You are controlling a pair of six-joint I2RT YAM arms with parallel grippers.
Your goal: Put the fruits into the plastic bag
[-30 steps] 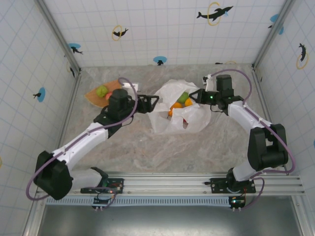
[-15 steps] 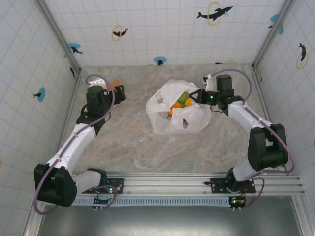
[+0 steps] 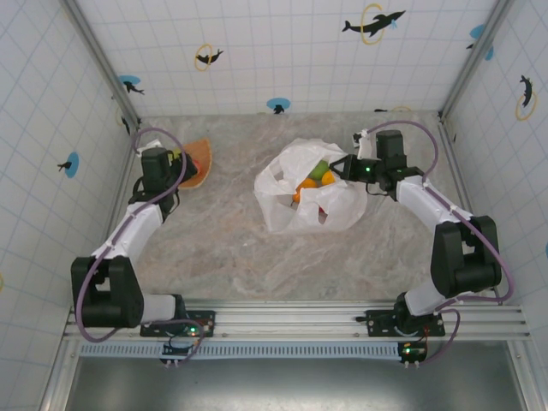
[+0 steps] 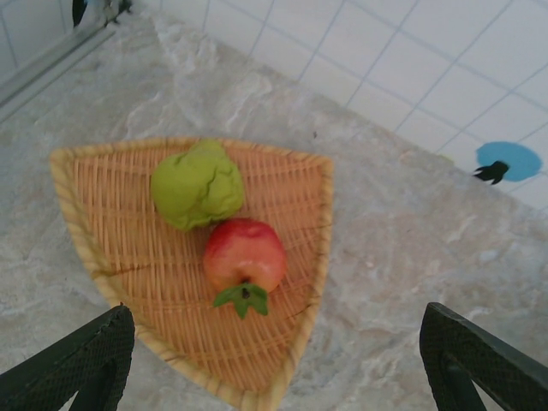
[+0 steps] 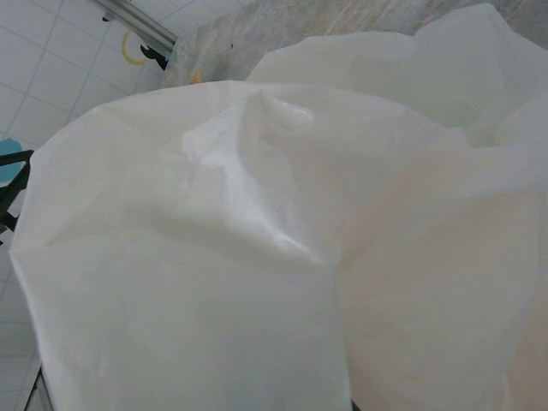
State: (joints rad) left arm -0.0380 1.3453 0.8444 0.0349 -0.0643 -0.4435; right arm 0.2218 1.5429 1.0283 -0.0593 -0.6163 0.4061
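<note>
I next need to reach outward and down with my left gripper, with its fingers on both sides of the green fruit (image 3: 176, 154) (image 4: 197, 184) and clear of the red fruit beside it.
A green fruit (image 4: 197, 184) and a red fruit (image 4: 245, 255) with a green leaf lie side by side on the wicker wedge tray (image 4: 111, 248). My left gripper (image 4: 274, 377) is open and empty, its fingers (image 4: 77, 368) spread wide just short of the tray's near corner; from above it hangs at the tray's left end (image 3: 178, 164). The white plastic bag (image 3: 304, 201) lies mid-table with green (image 3: 318, 169) and orange (image 3: 304, 182) fruits showing in its mouth. My right gripper (image 3: 344, 167) is shut on the bag's right rim, holding it up; close in, the bag's film (image 5: 257, 240) hides those fingers.
The tray (image 3: 202, 154) sits at the table's far left, close to the left wall post (image 3: 128, 111). Tiled walls enclose the marble table on three sides. Bare tabletop lies between tray and bag and in front of the bag.
My left arm has swung from the bag's mouth back to the left and now hovers at the tray, gripper open and empty. The right arm and the bag have not moved.
</note>
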